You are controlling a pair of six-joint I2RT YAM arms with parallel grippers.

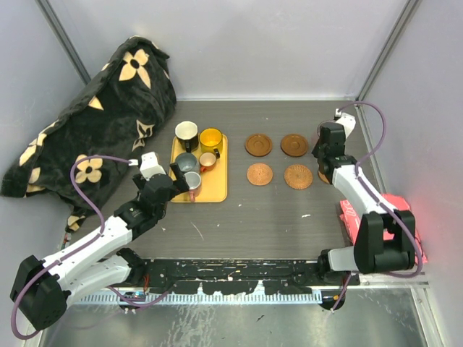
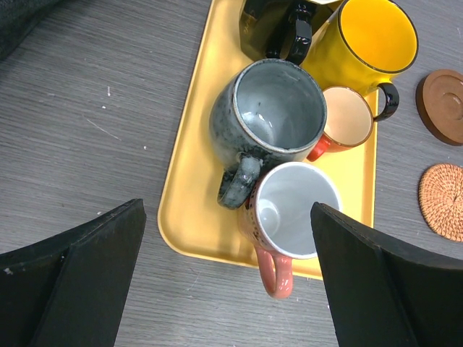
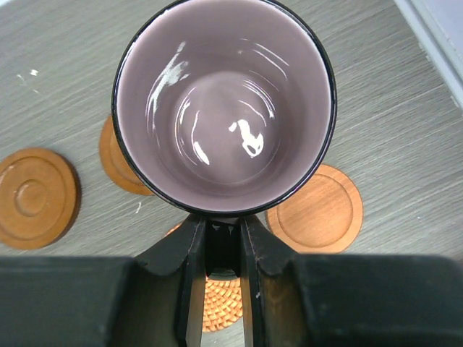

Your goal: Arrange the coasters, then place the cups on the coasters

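I will lower my right gripper to set the purple-grey cup (image 3: 224, 108) down just beyond the smooth light-brown coaster and let go of the cup's handle, because the cup is still held up above the table.
Several round brown coasters lie in two rows right of the tray, among them a smooth one (image 1: 258, 144) and a woven one (image 1: 260, 174). My right gripper (image 3: 223, 231) is shut on the handle of a purple-grey cup (image 3: 224, 108), held upright above the coasters at the right end (image 3: 318, 210). In the top view that gripper (image 1: 324, 155) hides the cup. My left gripper (image 2: 228, 275) stands open over the tray's near end, its fingers either side of a white cup with a pink handle (image 2: 296, 210). The grey (image 2: 271, 119), copper (image 2: 346, 119), yellow (image 2: 372, 40) and black (image 2: 278, 25) cups stand on the tray.
The yellow tray (image 1: 217, 189) sits left of centre. A black flowered cloth bundle (image 1: 101, 108) fills the back left corner. A pink object (image 1: 398, 206) lies at the right edge, by the right arm. Grey walls close in the table.
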